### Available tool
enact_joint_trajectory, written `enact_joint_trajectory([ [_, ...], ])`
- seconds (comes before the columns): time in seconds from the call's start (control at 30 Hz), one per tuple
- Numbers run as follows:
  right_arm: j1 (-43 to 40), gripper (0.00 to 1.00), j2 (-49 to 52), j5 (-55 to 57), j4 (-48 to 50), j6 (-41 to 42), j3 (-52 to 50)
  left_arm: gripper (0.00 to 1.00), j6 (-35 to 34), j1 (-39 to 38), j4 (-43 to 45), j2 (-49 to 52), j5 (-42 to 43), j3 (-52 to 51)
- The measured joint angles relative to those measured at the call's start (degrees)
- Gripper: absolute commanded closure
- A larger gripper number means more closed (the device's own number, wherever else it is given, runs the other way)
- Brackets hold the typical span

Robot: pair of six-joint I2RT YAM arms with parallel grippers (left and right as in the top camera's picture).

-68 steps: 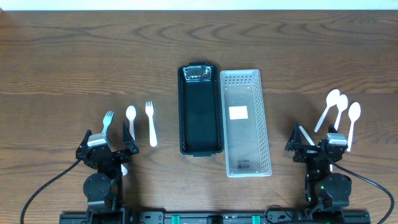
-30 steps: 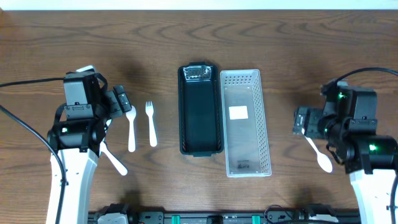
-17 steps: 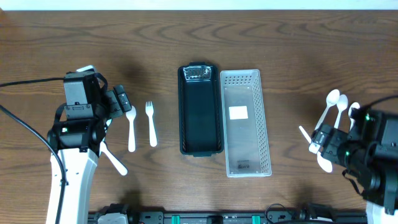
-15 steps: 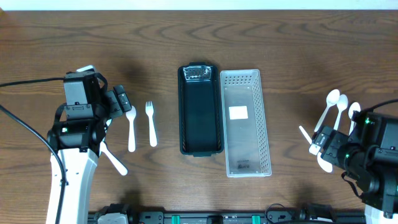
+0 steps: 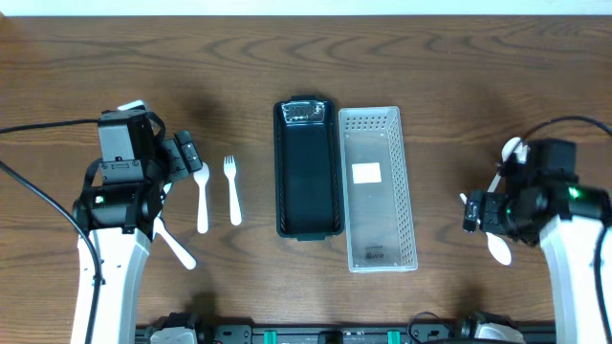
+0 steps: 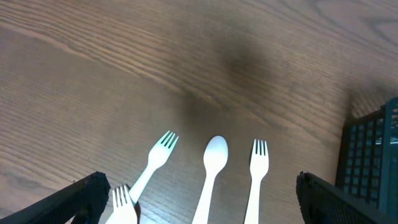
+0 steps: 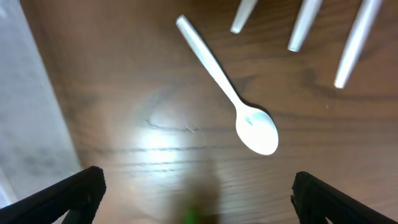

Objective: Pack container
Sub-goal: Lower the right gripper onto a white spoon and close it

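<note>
The lone white spoon is below my right gripper, whose open fingers will lower next around the neck of the spoon's handle by the spoon's bowl (image 7: 233, 96), clear of the other handles.
A long black container (image 5: 308, 170) stands mid-table with a clear perforated one beside it on the right. My left gripper (image 5: 188, 158) is open and empty above a white spoon (image 5: 201, 196) and a white fork (image 5: 232, 189). In the left wrist view the gripper (image 6: 199, 199) frames the spoon (image 6: 211, 168), two forks (image 6: 155, 163) (image 6: 256, 171) and a third fork (image 6: 123, 208). My right gripper (image 5: 475, 212) is open and empty beside a lone spoon (image 5: 497, 247). That spoon (image 7: 230, 106) lies ahead of the jaws (image 7: 199, 193).
Three more white spoons lie at the right; only one bowl (image 5: 512, 151) shows overhead, and their handles (image 7: 305, 25) show in the right wrist view. A fork handle (image 5: 177, 248) sticks out under the left arm. The container's corner (image 6: 373, 162) is at the left wrist view's right edge.
Both arms rose from the front edge. Since a second ago the left arm has stayed still. The right arm swung down and right, then back up and left near the lone spoon.
</note>
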Motion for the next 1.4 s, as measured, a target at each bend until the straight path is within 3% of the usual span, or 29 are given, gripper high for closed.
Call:
enact_joint_trajectory([
  [0.33, -1.6, 0.01, 15.7, -0.3, 7.2, -10.3, 0.0, 0.02, 0.0, 0.0, 0.0, 0.0, 0.0, 0.0],
  [0.93, -4.5, 0.10, 28.7, 3.3, 11.2, -13.7, 0.0, 0.02, 0.0, 0.0, 0.0, 0.0, 0.0, 0.0],
  [1.13, -4.5, 0.17, 30.0, 4.7, 11.3, -13.7, 0.0, 0.02, 0.0, 0.0, 0.0, 0.0, 0.0, 0.0],
  [1.4, -4.5, 0.43, 30.1, 5.4, 11.3, -14.1, 0.0, 0.02, 0.0, 0.0, 0.0, 0.0, 0.0, 0.0],
])
